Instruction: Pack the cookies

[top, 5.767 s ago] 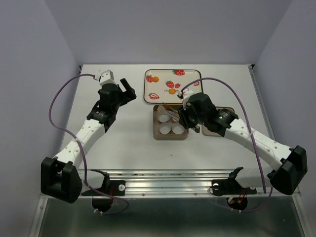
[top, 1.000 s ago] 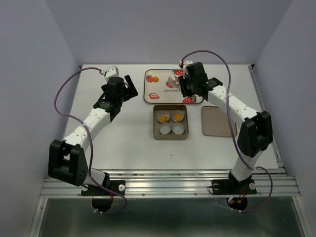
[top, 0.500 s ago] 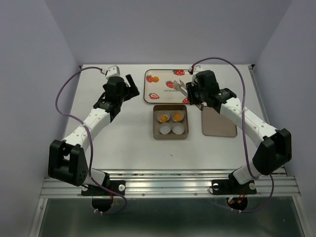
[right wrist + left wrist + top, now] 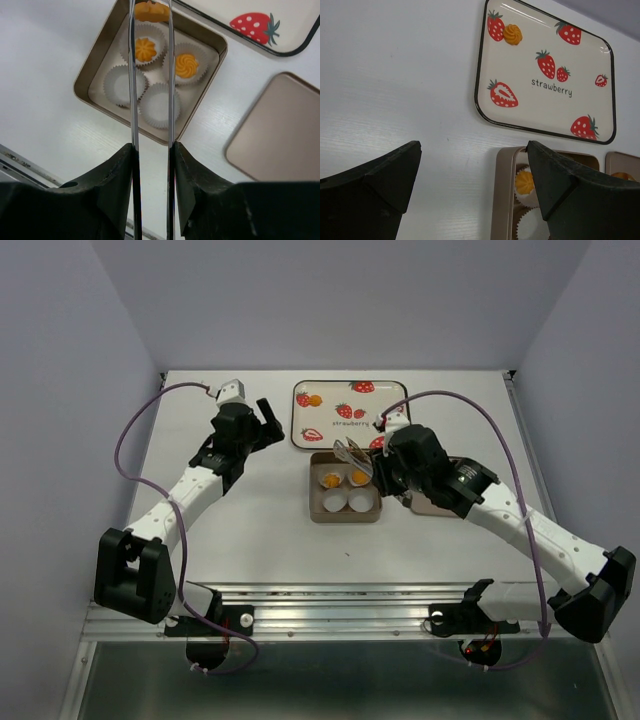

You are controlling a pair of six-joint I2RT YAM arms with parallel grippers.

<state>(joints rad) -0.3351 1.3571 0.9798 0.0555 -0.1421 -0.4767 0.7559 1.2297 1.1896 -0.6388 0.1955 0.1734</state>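
Observation:
The empty front cup nearer the lid [image 4: 361,500] [image 4: 159,106] sits below my right gripper's tongs, toward my base, so next my right gripper should draw back and down to release the cookie.
A tan box [image 4: 345,512] holds four white paper cups; two cookies [image 4: 145,49] [image 4: 186,65] sit in the back cups, and the two front cups [image 4: 121,85] are empty. My right gripper [image 4: 152,150] is shut on metal tongs [image 4: 133,100]. The tong tips pinch a third cookie [image 4: 151,11] above the box's far edge. A fourth cookie [image 4: 512,34] lies at the far left of the strawberry tray [image 4: 480,102]. My left gripper [image 4: 472,145] is open and empty over the table, left of the tray and box.
The box's flat tan lid [image 4: 272,135] lies right of the box, partly under my right arm in the top view. The strawberry tray [image 4: 300,435] sits just behind the box. The table's side rails run left and right.
My right arm has swung back from the tray to above the box, with the tongs carrying a cookie. My left arm has barely moved.

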